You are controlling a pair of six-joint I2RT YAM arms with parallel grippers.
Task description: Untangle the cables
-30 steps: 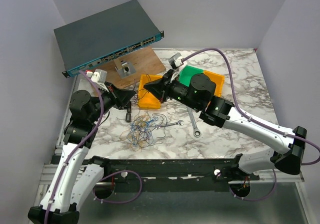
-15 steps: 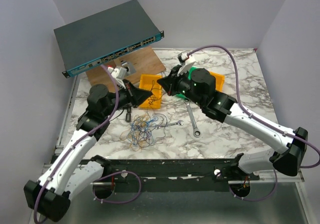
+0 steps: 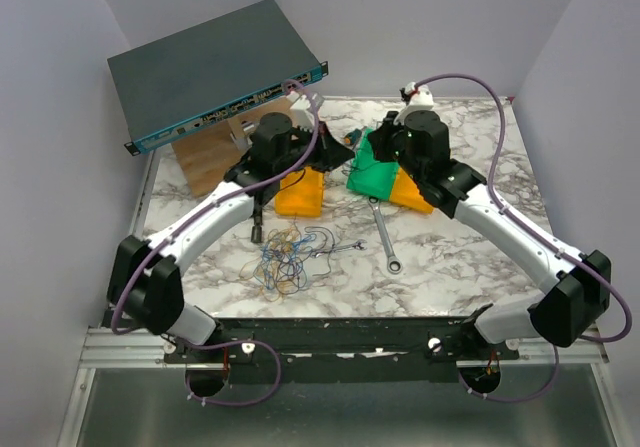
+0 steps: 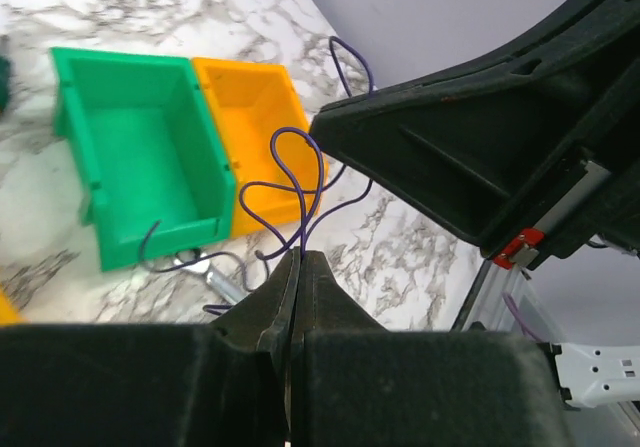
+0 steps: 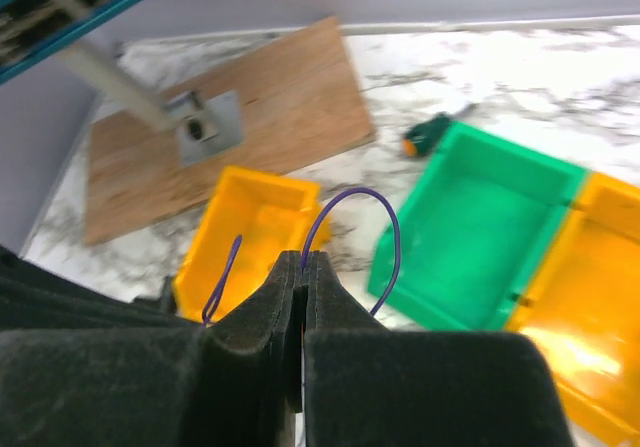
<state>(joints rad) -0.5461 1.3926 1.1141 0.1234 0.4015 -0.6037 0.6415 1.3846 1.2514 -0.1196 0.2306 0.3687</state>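
The purple wire should next travel in my right gripper past the green bin, and then come down over the adjoining orange bin (image 3: 408, 193) (image 5: 594, 302).
The cables (image 3: 285, 257) lie as a loose tangle of thin blue, yellow and orange wires near the table's front. One thin purple wire (image 4: 300, 182) loops out of my left gripper (image 4: 300, 257), whose jaws are pressed shut on it. My right gripper (image 5: 303, 257) is also shut on a purple wire (image 5: 375, 207) that arches from its tips. In the top view the left gripper (image 3: 338, 151) and right gripper (image 3: 358, 147) nearly meet tip to tip, raised above the bins behind the tangle. The wire between them is too thin to see from above.
An orange bin (image 3: 300, 193), a green bin (image 3: 372, 179) and a second orange bin (image 3: 412, 197) sit under the grippers. Two wrenches (image 3: 386, 237) (image 3: 340, 248) lie beside the tangle. A network switch (image 3: 215, 72) overhangs a wooden board (image 3: 205, 162) at the back left.
Both arms have swung away from the tangle toward the back of the table. The left arm stretched far right, and the grippers stay shut and close together.
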